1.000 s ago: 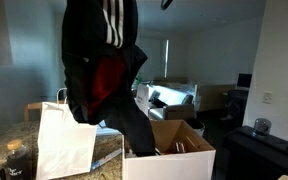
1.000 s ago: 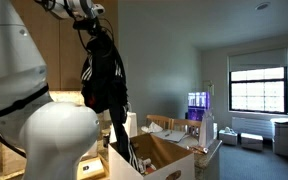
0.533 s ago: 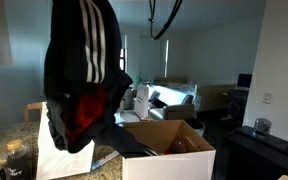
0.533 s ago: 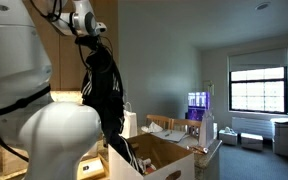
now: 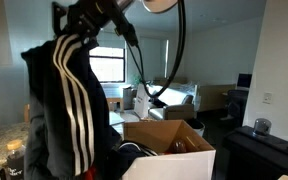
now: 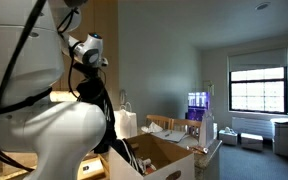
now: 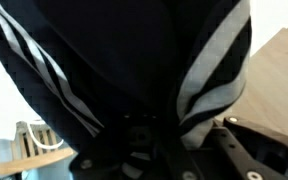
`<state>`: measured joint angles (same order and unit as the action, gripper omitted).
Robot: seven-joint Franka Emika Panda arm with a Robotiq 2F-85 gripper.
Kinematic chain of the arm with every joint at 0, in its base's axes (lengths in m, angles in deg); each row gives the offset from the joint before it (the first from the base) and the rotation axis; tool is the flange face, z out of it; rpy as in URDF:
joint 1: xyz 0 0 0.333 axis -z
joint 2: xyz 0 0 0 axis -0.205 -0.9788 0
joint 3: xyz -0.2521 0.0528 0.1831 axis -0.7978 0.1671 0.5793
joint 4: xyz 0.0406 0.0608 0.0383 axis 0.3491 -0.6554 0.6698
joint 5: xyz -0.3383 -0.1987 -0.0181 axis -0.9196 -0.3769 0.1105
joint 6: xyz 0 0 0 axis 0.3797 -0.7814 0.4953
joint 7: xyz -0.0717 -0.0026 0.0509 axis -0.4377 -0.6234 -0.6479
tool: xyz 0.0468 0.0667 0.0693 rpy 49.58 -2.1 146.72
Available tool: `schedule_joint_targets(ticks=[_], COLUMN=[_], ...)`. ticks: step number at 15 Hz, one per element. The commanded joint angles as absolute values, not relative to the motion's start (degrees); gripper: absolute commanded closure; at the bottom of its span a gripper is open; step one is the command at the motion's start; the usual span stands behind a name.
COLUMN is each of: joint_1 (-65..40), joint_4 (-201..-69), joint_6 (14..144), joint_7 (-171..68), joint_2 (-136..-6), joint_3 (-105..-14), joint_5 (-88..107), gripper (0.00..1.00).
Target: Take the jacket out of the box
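Observation:
The jacket's bulk hangs outside the box, so my gripper should lower it to the counter beside it, below my gripper, and release it.
The jacket (image 5: 69, 110), black with white stripes, hangs in a bulky fold left of the box (image 5: 174, 150) in both exterior views. My gripper (image 5: 89, 20) is shut on its top, and a thin tail (image 6: 119, 145) trails down to the box (image 6: 169, 150) rim. I cannot tell whether the tail touches the rim. The carton is open and brown inside. In the wrist view the jacket (image 7: 134, 60) fills the picture and covers my jaws. One dark finger (image 7: 246, 150) shows at the lower right.
A white paper bag (image 6: 127, 122) stands beside the box. My white arm (image 6: 44, 120) fills the near side in an exterior view. A dark cabinet (image 5: 259, 150) with a jar stands past the box. Furniture and a window (image 6: 256, 90) lie beyond.
My gripper has come down and swung sideways with the jacket. The garment still hangs beside the box, now lower and nearer a camera.

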<state>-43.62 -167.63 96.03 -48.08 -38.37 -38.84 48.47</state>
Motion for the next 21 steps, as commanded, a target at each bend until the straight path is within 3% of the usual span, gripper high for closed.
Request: schedule_joint_targets(ticks=[1,7,9,14,21], joint_1=[-50.5,-49.9,-49.5,-43.9,-41.4], joint_4=[-170.9,-172.3,-171.5,-169.3,-162.4], joint_6=[97.4,104.4,98.2,91.0,92.8], joint_7=[-35.3,-18.3,-16.0,-17.3,-23.4], joint_2=[-41.6,-49.8,-52.7,-61.2,-75.8], joint_3=[-43.4,-40.4,-40.9,-37.1,-34.5], joint_5=[64.3,82.4,84.9,83.1,69.5], gripper=[0.95,0.95,0.95,0.95,0.95])
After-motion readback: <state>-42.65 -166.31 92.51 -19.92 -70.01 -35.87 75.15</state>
